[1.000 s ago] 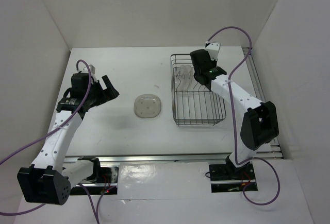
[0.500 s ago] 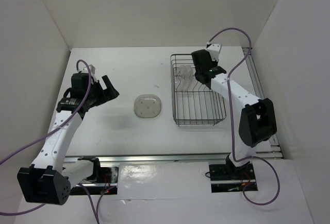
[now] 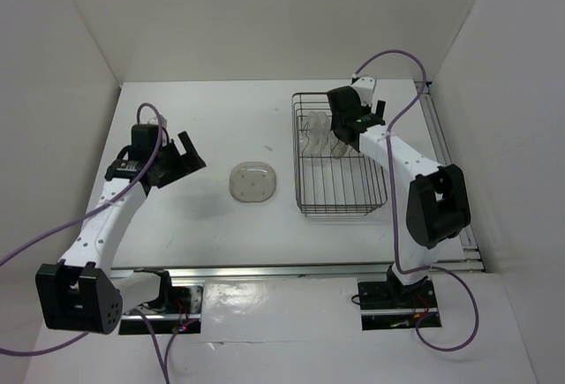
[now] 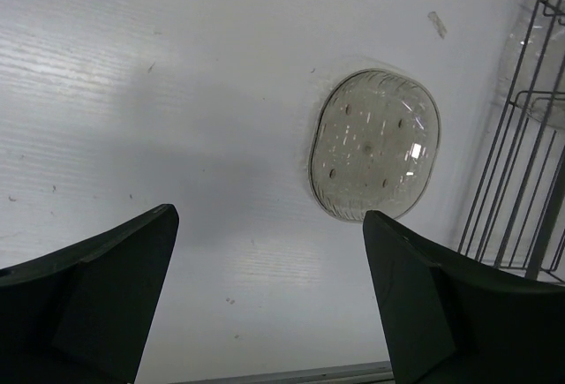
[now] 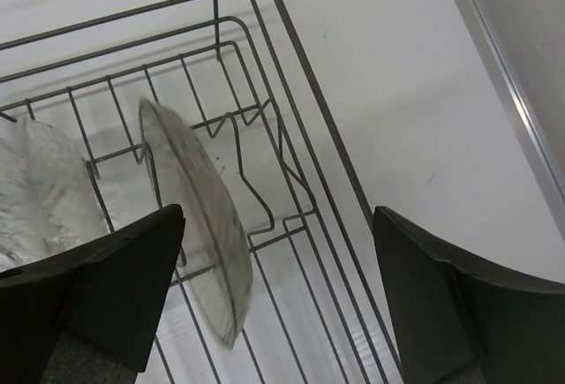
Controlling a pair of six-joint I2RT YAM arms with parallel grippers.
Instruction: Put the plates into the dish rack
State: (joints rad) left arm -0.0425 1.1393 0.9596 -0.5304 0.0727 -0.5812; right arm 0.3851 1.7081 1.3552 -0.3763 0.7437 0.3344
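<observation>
The smoky plate lies flat below my left gripper and to its right in the top view, so I will go down that way next, with my fingers on both sides of the plate's nearest rim.
One smoky plate lies flat on the table between the arms, and it shows as a rounded square ahead of my left gripper. That gripper is open and empty, short of the plate and to its left. The dish rack stands on the right. My right gripper is open above the rack's far end. A smoky plate stands on edge between the dividers beside its left finger, held by nothing. A clear plate stands further left in the rack.
White walls close in the table on the left, back and right. The rack's wire rim and upright dividers surround the right gripper. A metal rail runs along the table's right edge. The rack's side wires show at the right of the left wrist view.
My right gripper has opened and let go of the smoky plate, which now stands in the rack. The left arm has moved slightly lower.
</observation>
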